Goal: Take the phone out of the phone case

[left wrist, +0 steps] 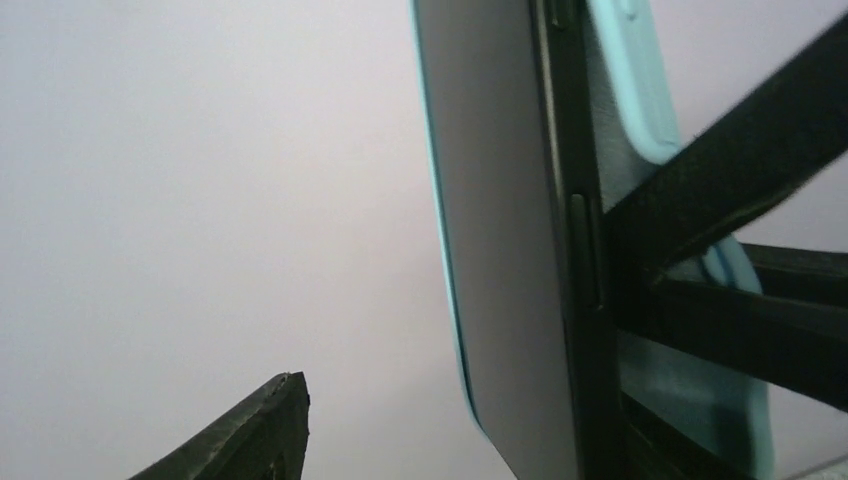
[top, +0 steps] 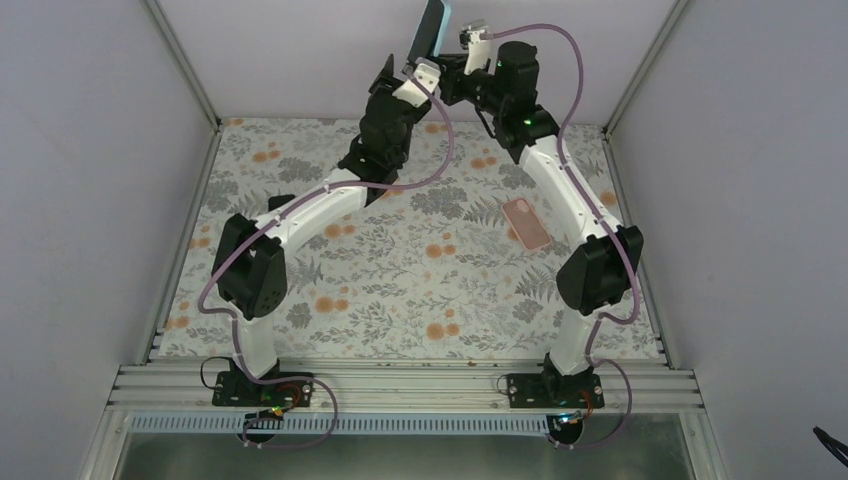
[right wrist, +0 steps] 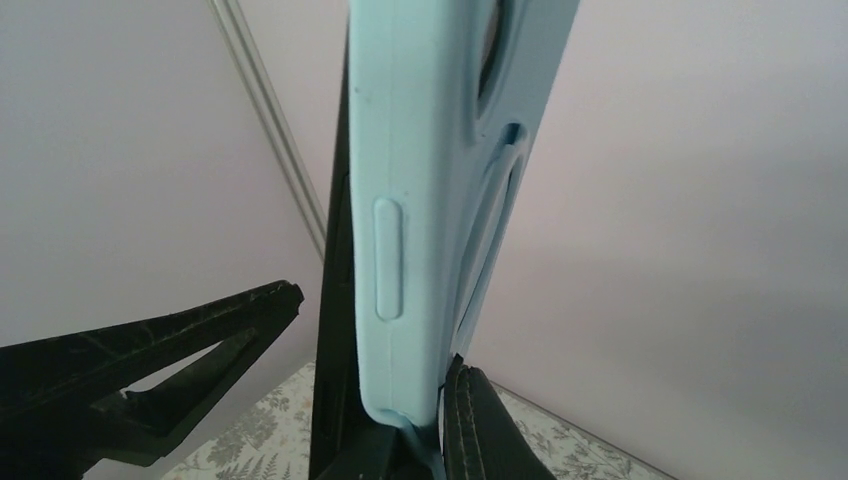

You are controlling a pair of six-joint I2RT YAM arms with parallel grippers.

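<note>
The cover beside the pink piece is clear. Next I will pull the case [top: 442,22] in my right gripper back and down off the phone and release it there.
A dark phone [top: 428,32] in a light blue case [top: 442,22] is held high at the back, standing on end. In the right wrist view the case [right wrist: 410,200] has peeled away from the phone's black edge [right wrist: 335,300]. My right gripper [right wrist: 440,425] is shut on the case's lower lip. In the left wrist view the phone's grey screen [left wrist: 500,230] faces me and the case [left wrist: 640,80] is behind it. My left gripper [left wrist: 455,395] is open around the phone. Its one visible finger [left wrist: 255,430] is apart from the screen; the other is hidden.
A pink phone-shaped piece [top: 526,222] lies flat on the floral table cover [top: 400,280] next to the right arm. White enclosure walls [top: 300,50] stand close behind the raised grippers.
</note>
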